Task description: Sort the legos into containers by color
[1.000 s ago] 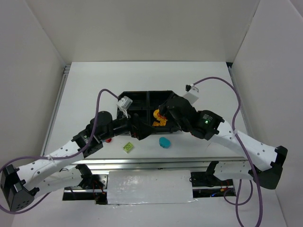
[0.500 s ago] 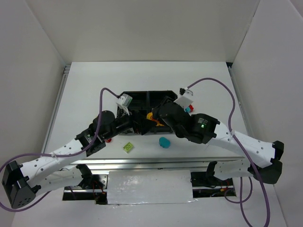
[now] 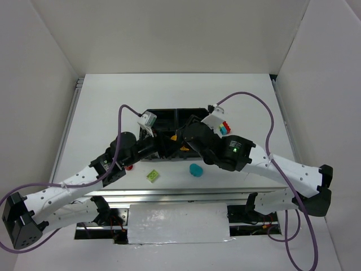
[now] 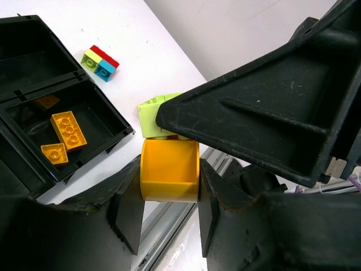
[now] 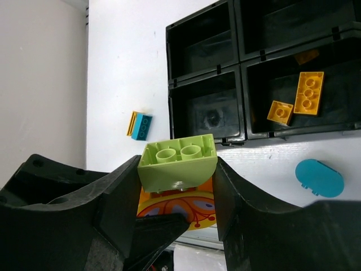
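Note:
The left gripper moves over to the container of yellow bricks, slightly up and to its right in the top view, next. It lowers and frees the matching yellow-orange brick there.
Over the front of the black tray, my two grippers meet on one stack of legos. My right gripper is shut on a lime green brick. A yellow-orange brick is stuck under it, and my left gripper is shut on that one. Two yellow bricks lie in one of the tray's containers. On the table lie a cyan rounded brick, a lime green brick and a red brick.
A small stack of red, cyan and yellow-green bricks sits on the table right of the tray. White walls enclose the table on three sides. A metal rail runs along the near edge.
My left gripper has shut on the yellow-orange brick. The right arm has swung left with the stack, bringing it between the left fingers.

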